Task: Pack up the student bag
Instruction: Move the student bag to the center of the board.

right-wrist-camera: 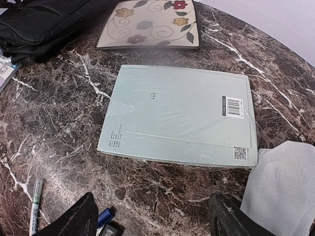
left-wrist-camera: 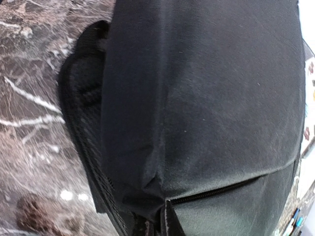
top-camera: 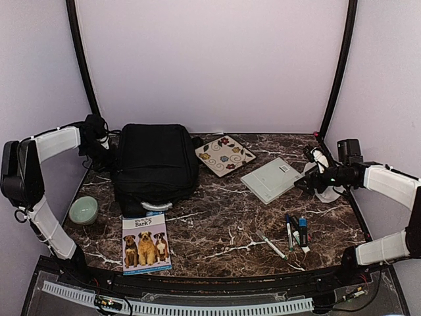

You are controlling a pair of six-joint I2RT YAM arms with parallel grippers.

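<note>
The zipper ends at my left gripper's fingers. My left gripper needs to move back toward the bag's edge by the green bowl next and release the pinched fabric.
The student bag (top-camera: 154, 164), a large black backpack, lies flat at the table's back left, its grey-white handle (top-camera: 156, 206) towards the near side. My left gripper (top-camera: 107, 150) is at the bag's left edge. In the left wrist view the bag (left-wrist-camera: 206, 98) fills the frame, and my gripper (left-wrist-camera: 162, 223) is shut, pinching bunched fabric at the end of a zipper (left-wrist-camera: 216, 189). My right gripper (top-camera: 312, 176) is open and empty, low over the table beside a pale green book (top-camera: 272, 179). In the right wrist view its fingers (right-wrist-camera: 74, 221) are wide apart, just short of the book (right-wrist-camera: 177, 115).
A flower-patterned square item (top-camera: 225, 155) lies right of the bag. A dog book (top-camera: 145, 241) and a green bowl (top-camera: 83, 210) are at the front left. Markers (top-camera: 296, 230) and a pen (top-camera: 271, 245) lie at the front right. A white cloth (right-wrist-camera: 280, 187) is by my right gripper.
</note>
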